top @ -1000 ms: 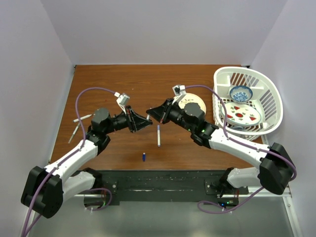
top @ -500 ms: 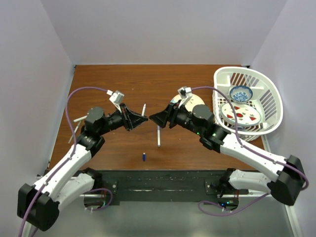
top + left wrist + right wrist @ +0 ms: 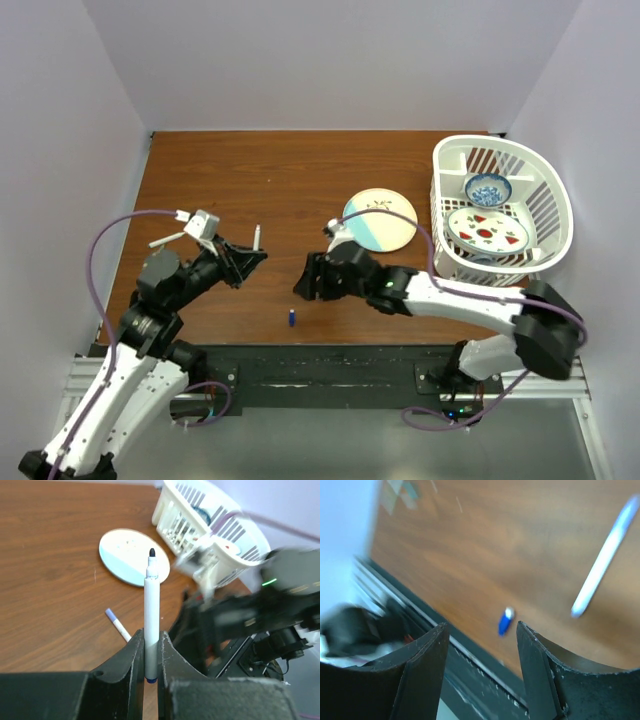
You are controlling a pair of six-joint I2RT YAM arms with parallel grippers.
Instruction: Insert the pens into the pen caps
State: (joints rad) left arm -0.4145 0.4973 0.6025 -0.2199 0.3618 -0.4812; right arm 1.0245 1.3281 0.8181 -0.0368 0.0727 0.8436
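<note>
The pen cap is below my right gripper, nearer the base bar. My open right gripper should next move down and back onto the dark blue pen cap's pale end [image 3: 292, 312] [image 3: 509, 613].
My left gripper [image 3: 256, 256] [image 3: 151, 642] is shut on a white pen [image 3: 257, 236] [image 3: 152, 605]. The pen stands upright, dark tip up, its blue end down between the fingers. A second pen [image 3: 118, 625] [image 3: 604, 562] lies on the brown table; the right arm hides it in the top view. A third pen [image 3: 167, 240] lies at the far left. A dark blue pen cap [image 3: 291, 318] [image 3: 505, 621] lies near the table's front edge. My right gripper [image 3: 301, 281] [image 3: 481, 628] hangs open just above and beyond that cap, holding nothing.
A pale plate [image 3: 380, 220] lies behind the right arm. At the right stands a white basket [image 3: 553, 195] holding a blue bowl [image 3: 488, 188] and a patterned plate [image 3: 487, 230]. The black base rail [image 3: 330, 365] runs along the near edge.
The right gripper opened and swung down toward the near edge, over the blue cap. The left arm drew back to the left, carrying the pen with it.
</note>
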